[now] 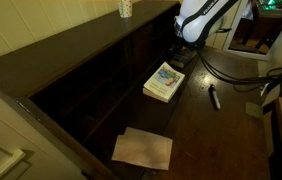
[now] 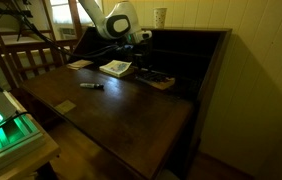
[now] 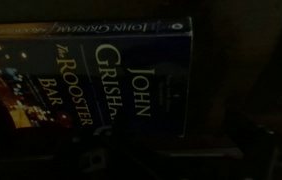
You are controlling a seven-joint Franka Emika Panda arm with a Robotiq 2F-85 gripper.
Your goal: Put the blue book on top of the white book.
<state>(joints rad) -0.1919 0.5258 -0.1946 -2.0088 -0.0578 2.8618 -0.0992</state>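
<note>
The blue book lies flat and its edge can be gripped. My gripper needs to move next, away from the blue book's spine and toward the blue book's opposite long edge.
The blue book (image 3: 131,80) fills the wrist view, a dark navy cover with light print, lying flat right below the camera. In an exterior view it is a dark slab (image 2: 155,78) at the back of the desk. The white book (image 1: 164,82) with a blue-green picture lies beside it, also seen in the other exterior view (image 2: 116,68). My gripper (image 2: 140,42) hangs over the blue book, and it shows in both exterior views (image 1: 186,45). Its fingers are lost in the dark, so I cannot tell their state or whether they touch the book.
Beige sheets (image 1: 141,148) lie at one end of the dark wooden desk (image 2: 131,120). A white marker (image 1: 214,97) with a black cap lies near the middle. A cup (image 2: 160,17) stands on the raised back ledge. Shelf walls rise behind the books.
</note>
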